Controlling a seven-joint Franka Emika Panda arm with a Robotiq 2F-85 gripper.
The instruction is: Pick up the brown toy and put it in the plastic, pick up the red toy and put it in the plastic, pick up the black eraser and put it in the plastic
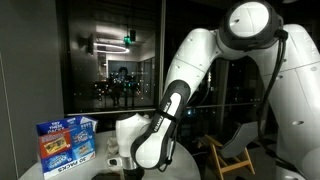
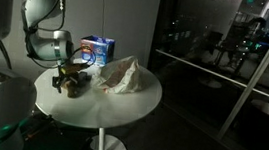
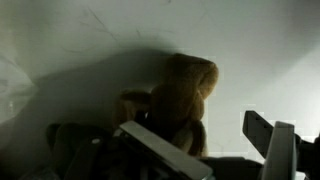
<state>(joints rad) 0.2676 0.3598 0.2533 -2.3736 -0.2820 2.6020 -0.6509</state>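
Observation:
The brown toy sits close to the finger toward the plastic, so my gripper lowers and shifts slightly that way next, then closes around it.
The brown toy, a small teddy bear, lies on the round white table. It also shows in an exterior view. My gripper is open and low over the toy, with the bear between its fingers, close to the left finger. In an exterior view the gripper sits right above the toy. The crumpled clear plastic lies in the middle of the table, beside the toy. A dark shape lies next to the bear; I cannot tell what it is. I cannot make out the red toy or the black eraser.
A blue printed box stands at the back of the table, also seen in an exterior view. The arm hides most of the table there. A wooden chair stands beyond. Dark glass windows surround the scene.

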